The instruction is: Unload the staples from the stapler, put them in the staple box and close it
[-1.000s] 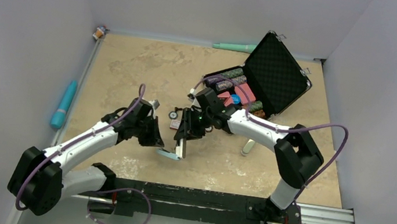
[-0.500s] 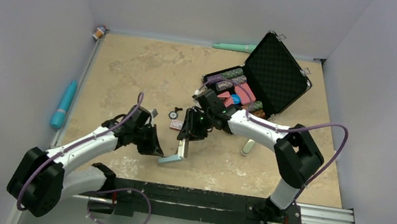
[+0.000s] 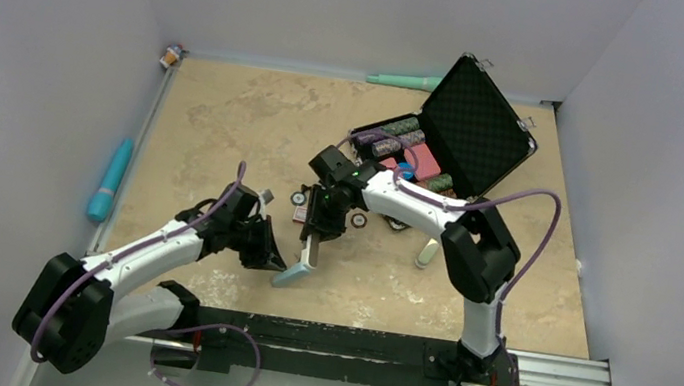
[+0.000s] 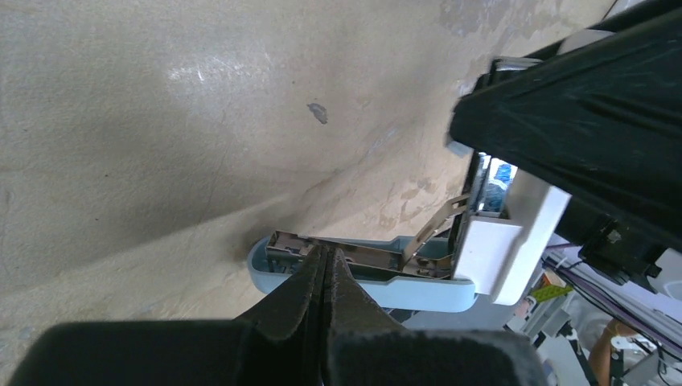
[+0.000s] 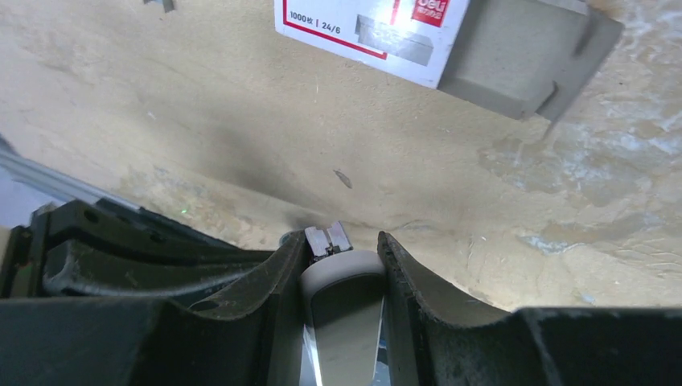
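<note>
The right gripper carries the stapler up next, then releases it to the left gripper, since the left gripper is empty and close enough to take it.
The light-blue stapler (image 3: 291, 273) is held open above the table, base down and its pale lid raised. My right gripper (image 3: 316, 232) is shut on the lid (image 5: 344, 301) and holds it up; a metal end (image 5: 328, 239) pokes out past the fingers. In the left wrist view the base (image 4: 418, 291) shows its silvery inner channel (image 4: 354, 256). My left gripper (image 4: 325, 256) is shut, its tips pressed together at the channel's edge. I cannot tell whether staples sit between them. The white lid (image 4: 515, 241) rises at the right.
A white and red staple box (image 5: 370, 24) lies just beyond the stapler, also in the top view (image 3: 302, 215). An open black case (image 3: 474, 121) with poker chips stands at the back right. A teal cylinder (image 3: 110, 179) lies at the left edge. A white item (image 3: 427, 254) lies right.
My left gripper has moved right and down to the stapler's base. My right arm has swung left while holding the lid, and the stapler has tilted more upright.
</note>
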Tool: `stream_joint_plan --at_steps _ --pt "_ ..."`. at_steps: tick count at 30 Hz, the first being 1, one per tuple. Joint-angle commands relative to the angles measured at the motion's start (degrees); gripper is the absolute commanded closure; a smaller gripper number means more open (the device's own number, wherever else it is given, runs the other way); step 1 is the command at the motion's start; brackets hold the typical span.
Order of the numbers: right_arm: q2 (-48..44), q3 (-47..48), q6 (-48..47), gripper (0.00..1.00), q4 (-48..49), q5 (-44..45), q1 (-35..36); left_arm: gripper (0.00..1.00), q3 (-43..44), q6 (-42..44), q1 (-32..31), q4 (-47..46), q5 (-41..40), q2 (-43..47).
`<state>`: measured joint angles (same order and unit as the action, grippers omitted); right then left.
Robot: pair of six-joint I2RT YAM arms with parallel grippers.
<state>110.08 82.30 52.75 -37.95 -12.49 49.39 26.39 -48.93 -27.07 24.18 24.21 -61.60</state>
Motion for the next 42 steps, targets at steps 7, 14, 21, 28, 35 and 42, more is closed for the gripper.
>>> stream_joint_plan --at_steps 7,14,21,28,35,42 --pt "3.3 10.0 2.5 1.00 -8.9 8.2 1.1 1.00 -1.1 -1.3 -0.3 -0.9 4.4 -0.4" --pt "2.2 9.9 0.3 1.00 -7.2 7.0 0.9 1.00 -0.6 -1.2 -0.2 -1.7 4.5 -1.9" --pt "-0.6 9.6 -0.8 1.00 -5.0 2.6 0.3 1.00 0.1 -1.1 -0.3 -2.6 5.0 -3.5" --pt "-3.6 6.5 -3.2 1.00 -1.9 1.4 -0.1 1.00 2.8 0.8 -0.3 -5.4 6.1 0.9" --pt "-6.4 1.6 -2.3 0.75 2.1 -3.0 -0.3 0.62 5.4 1.8 -0.3 -8.9 7.7 -0.7" --pt "-6.8 0.3 -2.7 1.00 3.3 -4.6 -0.9 0.71 5.0 1.4 -0.5 -10.8 8.4 -2.4"
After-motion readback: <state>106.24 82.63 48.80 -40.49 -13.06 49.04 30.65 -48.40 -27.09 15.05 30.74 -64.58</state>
